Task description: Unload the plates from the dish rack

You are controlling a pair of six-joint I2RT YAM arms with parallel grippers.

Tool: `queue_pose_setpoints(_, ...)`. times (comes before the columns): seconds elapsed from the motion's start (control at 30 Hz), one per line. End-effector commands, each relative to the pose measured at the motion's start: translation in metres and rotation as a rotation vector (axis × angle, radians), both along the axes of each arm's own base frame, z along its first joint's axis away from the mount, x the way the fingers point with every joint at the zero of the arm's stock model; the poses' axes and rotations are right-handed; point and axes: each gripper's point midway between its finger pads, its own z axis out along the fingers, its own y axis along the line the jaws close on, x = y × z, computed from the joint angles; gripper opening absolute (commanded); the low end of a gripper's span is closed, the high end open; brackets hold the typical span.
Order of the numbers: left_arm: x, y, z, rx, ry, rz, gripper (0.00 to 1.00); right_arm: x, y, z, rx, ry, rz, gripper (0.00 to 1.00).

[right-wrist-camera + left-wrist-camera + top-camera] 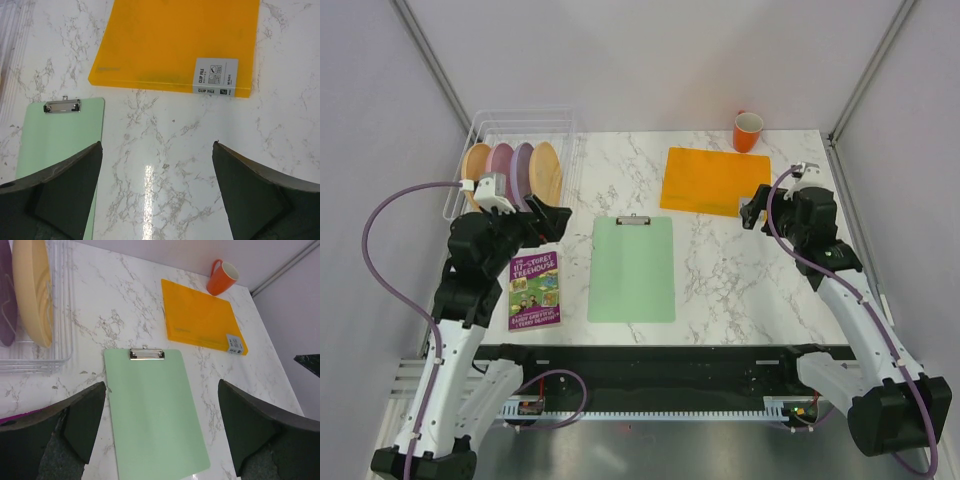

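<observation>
Next, the left gripper turns and moves outward onto the near rim of the yellow-orange plate (pixel 537 188) (pixel 31 322) beside the purple one, since that plate stands outward of it.
The clear wire dish rack (pixel 520 120) stands at the table's far left corner. Several plates stand on edge in it: a yellow-orange plate (pixel 475 163) at the left, a pink plate (pixel 501 160), a lilac-purple plate (pixel 523 163) and a second yellow-orange plate (pixel 548 170) at the right. The left wrist view shows that right-hand yellow-orange plate (pixel 32 290), the purple one (pixel 6 300) and the rack's wires (pixel 55 352). My left gripper (pixel 548 222) is open and empty just in front of the rack, to the left of the clipboard (pixel 162 425). My right gripper (pixel 752 205) is open and empty at the right (pixel 157 190).
A green clipboard (pixel 633 270) lies mid-table. A purple book (pixel 535 290) lies to its left. An orange clip file (pixel 713 181) lies at the back right, with an orange mug (pixel 748 131) behind it. Grey walls close in the table on three sides.
</observation>
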Motion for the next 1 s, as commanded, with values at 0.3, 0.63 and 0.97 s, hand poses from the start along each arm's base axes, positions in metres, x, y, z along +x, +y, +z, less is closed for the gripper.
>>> queue_pose_setpoints(0.3,0.036,0.033,-0.001,0.257,0.011,0.114,0.95,-0.001,-0.005,-0.022,-0.071,0.053,0.013,0.98)
queue_pose_setpoints(0.63,0.102,0.061,-0.008,0.341,0.048,0.314,0.94,0.012,-0.008,-0.031,-0.107,0.093,0.009,0.98)
queue_pose_setpoints(0.97,0.155,0.079,-0.016,0.485,-0.002,0.469,0.90,0.022,-0.013,-0.046,-0.128,0.137,-0.018,0.98)
